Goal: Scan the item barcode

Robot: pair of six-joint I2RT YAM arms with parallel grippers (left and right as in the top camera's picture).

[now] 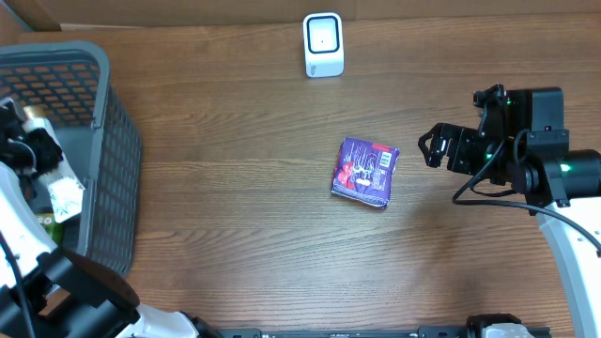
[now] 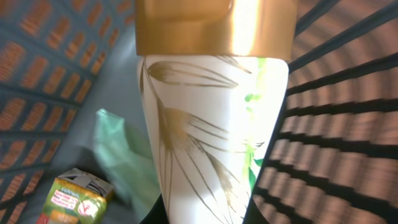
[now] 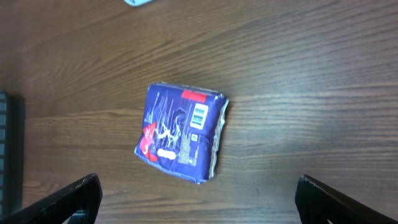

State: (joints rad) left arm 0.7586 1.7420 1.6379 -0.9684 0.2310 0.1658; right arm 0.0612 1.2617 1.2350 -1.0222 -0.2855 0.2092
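My left gripper rises next and releases the bottle over the basket's bottom, which lies below the gripper, as the basket's mesh side runs close beside the white bottle (image 2: 211, 124).
Inside the grey basket (image 1: 105, 169) at the left, my left gripper (image 2: 208, 215) is shut on a white bottle (image 2: 211, 124) with gold leaf drawings and a gold cap (image 2: 211, 28). Its dark fingers (image 2: 264, 208) press the bottle's lower sides. From overhead, the left gripper (image 1: 23, 141) shows only as a dark shape in the basket. A purple packet (image 1: 365, 172) lies flat mid-table with a barcode (image 3: 199, 115) facing up. My right gripper (image 1: 437, 147) hangs open to its right, nothing between its fingers (image 3: 78, 196). The white scanner (image 1: 323, 44) stands at the far edge.
A green carton (image 2: 74, 199) and a pale green bag (image 2: 118, 149) lie on the basket floor beside the bottle. The basket's mesh wall (image 2: 336, 124) runs close on the bottle's right. A cardboard edge (image 1: 141, 11) lines the back.
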